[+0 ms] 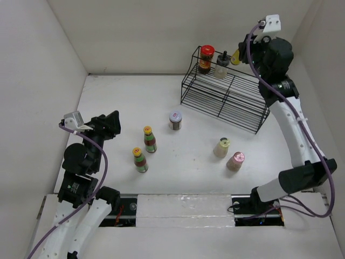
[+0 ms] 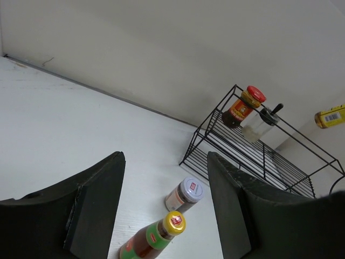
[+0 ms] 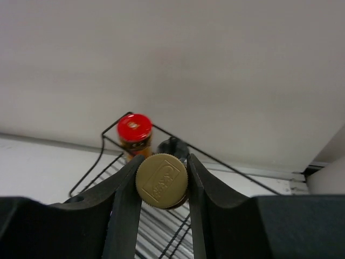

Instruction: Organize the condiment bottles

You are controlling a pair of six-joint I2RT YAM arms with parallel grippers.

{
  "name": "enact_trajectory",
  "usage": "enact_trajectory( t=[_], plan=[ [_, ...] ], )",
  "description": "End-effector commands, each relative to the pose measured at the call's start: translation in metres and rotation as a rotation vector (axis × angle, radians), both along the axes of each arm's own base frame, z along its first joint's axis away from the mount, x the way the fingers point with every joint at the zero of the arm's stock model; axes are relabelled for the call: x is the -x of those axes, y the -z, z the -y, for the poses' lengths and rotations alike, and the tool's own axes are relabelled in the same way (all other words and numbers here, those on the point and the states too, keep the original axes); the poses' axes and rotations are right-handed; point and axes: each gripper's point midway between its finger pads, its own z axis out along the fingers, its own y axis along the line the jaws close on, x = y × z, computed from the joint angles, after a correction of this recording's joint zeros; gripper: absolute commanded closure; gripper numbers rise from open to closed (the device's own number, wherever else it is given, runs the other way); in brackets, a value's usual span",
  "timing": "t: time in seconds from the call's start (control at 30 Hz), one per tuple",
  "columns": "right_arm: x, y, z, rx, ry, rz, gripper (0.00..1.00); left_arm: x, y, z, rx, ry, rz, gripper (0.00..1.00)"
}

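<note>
The spot beside the black-capped clear bottle [image 1: 221, 67] on the rack's top shelf is empty. My right gripper will put the yellow bottle down there next and let go of its brownish cap.
My right gripper [image 1: 241, 54] is shut on the yellow bottle [image 1: 235, 57], its gold cap [image 3: 161, 181] between the fingers, held above the rack's top shelf. The red-lidded jar [image 1: 205, 58] and the black-capped clear bottle [image 1: 221, 67] stand on the black wire rack [image 1: 226, 100]. On the table stand two yellow-capped red-green bottles [image 1: 150, 139] [image 1: 140, 159], the purple-lidded jar [image 1: 175, 120], the cream bottle [image 1: 221, 147] and the pink-capped bottle [image 1: 235, 161]. My left gripper [image 1: 113, 125] is open and empty, left of them; one red-green bottle [image 2: 153, 238] and the purple-lidded jar [image 2: 184, 195] show between its fingers.
White walls enclose the table at the back and left. The rack stands at the back right, near the wall corner. A white strip [image 1: 183, 208] runs along the near edge between the arm bases.
</note>
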Motion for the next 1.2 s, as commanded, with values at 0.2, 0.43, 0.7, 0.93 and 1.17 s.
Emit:
enact_trajectory(
  t=[0.2, 0.43, 0.7, 0.93, 1.17],
  plan=[
    [-0.061, 0.002, 0.051, 0.044, 0.039, -0.037, 0.82, 0.003, -0.017, 0.003, 0.016, 0.017, 0.062, 0.42],
    [-0.083, 0.013, 0.065, 0.047, 0.037, -0.054, 0.82, 0.001, -0.015, 0.005, 0.012, 0.026, 0.054, 0.42],
    [-0.100, 0.021, 0.067, 0.046, 0.036, -0.044, 0.84, -0.004, -0.010, 0.007, 0.005, 0.026, 0.035, 0.41],
    [-0.116, 0.071, 0.062, 0.042, 0.006, -0.137, 0.84, -0.004, -0.010, 0.007, 0.005, 0.026, 0.035, 0.41],
    [-0.130, 0.115, 0.058, 0.044, -0.016, -0.220, 0.84, -0.002, -0.012, 0.007, 0.007, 0.035, 0.044, 0.41]
  ],
)
